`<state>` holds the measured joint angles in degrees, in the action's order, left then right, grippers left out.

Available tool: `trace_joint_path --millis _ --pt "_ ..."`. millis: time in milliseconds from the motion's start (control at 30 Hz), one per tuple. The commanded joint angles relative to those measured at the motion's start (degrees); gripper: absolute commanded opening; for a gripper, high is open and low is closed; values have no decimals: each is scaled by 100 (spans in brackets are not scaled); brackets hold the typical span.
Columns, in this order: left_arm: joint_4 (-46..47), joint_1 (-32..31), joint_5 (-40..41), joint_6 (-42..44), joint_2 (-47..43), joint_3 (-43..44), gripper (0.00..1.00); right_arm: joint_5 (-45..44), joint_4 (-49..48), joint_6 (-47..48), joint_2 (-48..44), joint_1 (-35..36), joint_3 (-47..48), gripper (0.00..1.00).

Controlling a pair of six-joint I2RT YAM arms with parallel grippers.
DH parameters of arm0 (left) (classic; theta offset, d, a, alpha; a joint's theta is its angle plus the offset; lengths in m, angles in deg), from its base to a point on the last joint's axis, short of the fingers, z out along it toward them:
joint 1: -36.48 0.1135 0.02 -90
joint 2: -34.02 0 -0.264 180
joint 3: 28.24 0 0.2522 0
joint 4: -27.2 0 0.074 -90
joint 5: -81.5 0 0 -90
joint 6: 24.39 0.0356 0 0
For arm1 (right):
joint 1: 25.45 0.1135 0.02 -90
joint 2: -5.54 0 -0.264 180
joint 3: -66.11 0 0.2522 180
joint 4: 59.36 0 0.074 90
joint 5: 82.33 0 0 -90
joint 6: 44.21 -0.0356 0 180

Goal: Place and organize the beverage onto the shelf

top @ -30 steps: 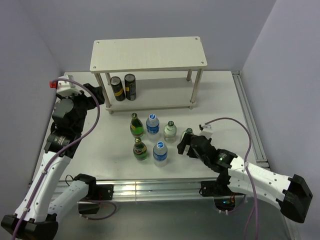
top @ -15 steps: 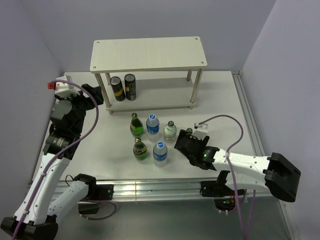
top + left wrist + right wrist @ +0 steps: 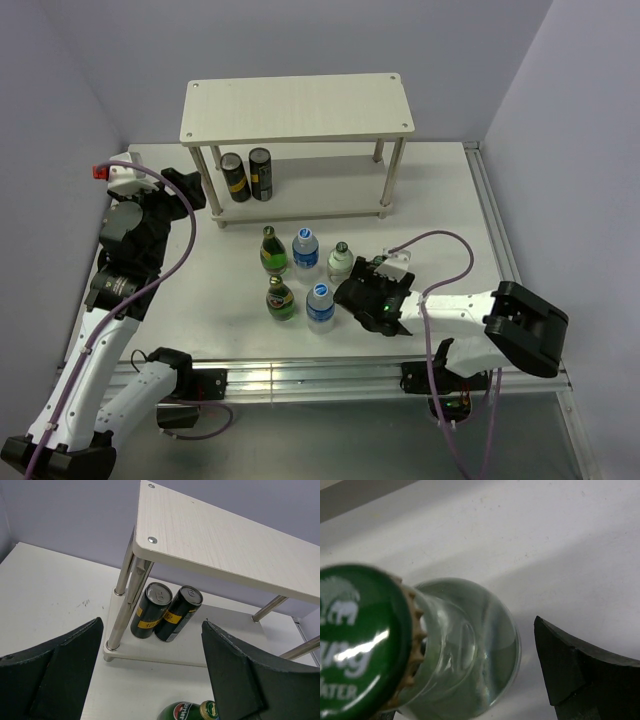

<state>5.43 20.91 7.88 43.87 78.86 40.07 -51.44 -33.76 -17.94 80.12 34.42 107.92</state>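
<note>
Next, my right gripper will lower farther along the clear bottle and close on its body (image 3: 470, 649), because a gap still shows between the visible finger and the glass.
The shelf (image 3: 296, 107) stands at the back, with two black cans (image 3: 247, 175) on its lower board; both also show in the left wrist view (image 3: 165, 611). Five bottles stand in front: two green (image 3: 271, 251), two blue-capped water bottles (image 3: 305, 250) and a clear one (image 3: 340, 261). My right gripper (image 3: 362, 292) is open, pointing down over another clear glass bottle with a green cap (image 3: 465, 645). One finger (image 3: 585, 675) stands apart from the glass; the other is out of view. My left gripper (image 3: 193, 190) is open and empty, facing the shelf's left legs.
A green Perrier bottle (image 3: 192, 711) lies at the bottom of the left wrist view. The shelf's metal legs (image 3: 122, 607) stand close before the left gripper. A rail (image 3: 495, 230) runs along the table's right edge. The right arm's cable (image 3: 440, 245) loops above the table.
The right arm's elbow swung left, turning its gripper almost in place at the clear bottle. The left arm barely moved.
</note>
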Motion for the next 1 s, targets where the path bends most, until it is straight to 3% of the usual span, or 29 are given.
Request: trace_joint_path --millis 0,233,400,600,700,833,967 --pt "160 19 -3 20 -54 -14 86 -628 -418 -228 266 42 7 100" --pt "168 19 5 20 -37 -23 86 -952 -876 -140 794 50 7 97" --pt "168 19 -12 20 -2 -31 86 -1164 -806 -351 1102 42 121 87" --pt "177 19 -21 29 -2 -23 86 -1278 -516 -553 1199 33 227 64" --pt "168 19 -12 38 -2 -23 86 -1322 -8 -947 1199 42 323 13" --pt "177 19 -30 38 -10 -23 86 -1305 582 -1457 1234 42 499 0" --pt "168 19 -21 38 -2 -23 86 -1208 689 -1468 1006 59 438 0"
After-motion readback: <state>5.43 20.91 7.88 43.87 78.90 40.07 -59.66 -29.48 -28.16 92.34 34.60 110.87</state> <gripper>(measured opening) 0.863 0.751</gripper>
